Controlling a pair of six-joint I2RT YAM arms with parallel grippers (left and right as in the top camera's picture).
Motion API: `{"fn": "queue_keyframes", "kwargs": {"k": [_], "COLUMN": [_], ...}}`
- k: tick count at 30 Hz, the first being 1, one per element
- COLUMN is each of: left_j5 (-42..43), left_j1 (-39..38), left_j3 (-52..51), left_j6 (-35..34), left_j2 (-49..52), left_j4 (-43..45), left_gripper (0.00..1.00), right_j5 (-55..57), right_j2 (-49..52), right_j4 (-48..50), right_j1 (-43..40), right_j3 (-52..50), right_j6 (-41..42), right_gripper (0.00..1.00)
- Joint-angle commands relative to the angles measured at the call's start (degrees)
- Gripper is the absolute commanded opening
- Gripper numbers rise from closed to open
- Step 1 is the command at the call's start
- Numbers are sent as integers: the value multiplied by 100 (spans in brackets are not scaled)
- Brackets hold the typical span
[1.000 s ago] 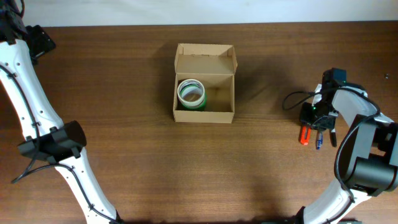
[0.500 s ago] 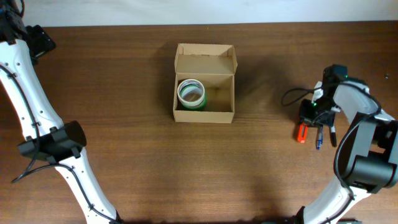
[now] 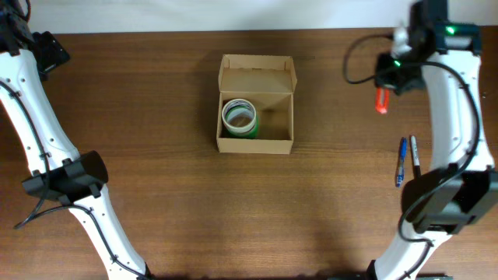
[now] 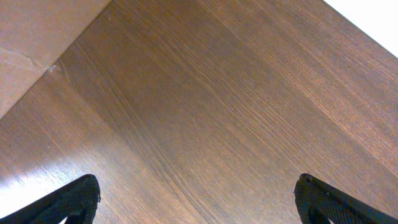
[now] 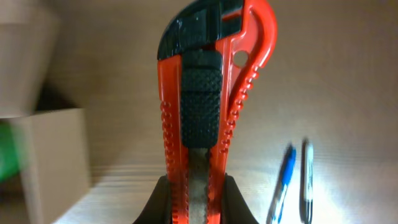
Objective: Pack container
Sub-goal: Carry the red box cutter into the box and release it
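Observation:
Next, my right gripper carries and turns the knife (image 5: 208,106) left in the overhead view over the container's near side to release it, as the lid is folded back.
The tan cardboard container (image 3: 256,113) stands open at the table's middle with its flap lid folded back; a green and white tape roll (image 3: 240,117) lies in its left half. Its corner shows blurred in the right wrist view (image 5: 56,155). My right gripper (image 3: 384,87) is shut on a red and black utility knife (image 5: 208,106) and holds it high above the table's back right, well right of the container. My left gripper (image 4: 198,200) is open and empty over bare wood at the far left.
A blue pen (image 3: 401,172) and a black pen (image 3: 415,158) lie side by side on the table at the right, also in the right wrist view (image 5: 285,180). The table's back edge meets a white wall.
My right gripper has lifted the red knife off the table beside the pens and carried it up and toward the back. The pens stay behind. The left arm has not moved.

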Motion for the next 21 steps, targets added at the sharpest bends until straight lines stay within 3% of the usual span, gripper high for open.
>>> {"fn": "queue_keyframes", "kwargs": {"k": [1, 12, 21], "left_j5": [17, 15, 17], "left_j1": [39, 39, 39], "left_j3": [-28, -28, -28], "left_j6": [63, 63, 63], "left_j2": [-168, -168, -168], "left_j4": [-11, -11, -11], "left_gripper": [100, 100, 100], "right_j5": [243, 507, 564], "right_j2": [-46, 101, 739], "right_j4": [-219, -334, 70], "right_j1": [737, 3147, 3508], "right_j3": [702, 1021, 1021], "right_j6": [-588, -3189, -3963], "right_gripper": [4, 4, 4]}}
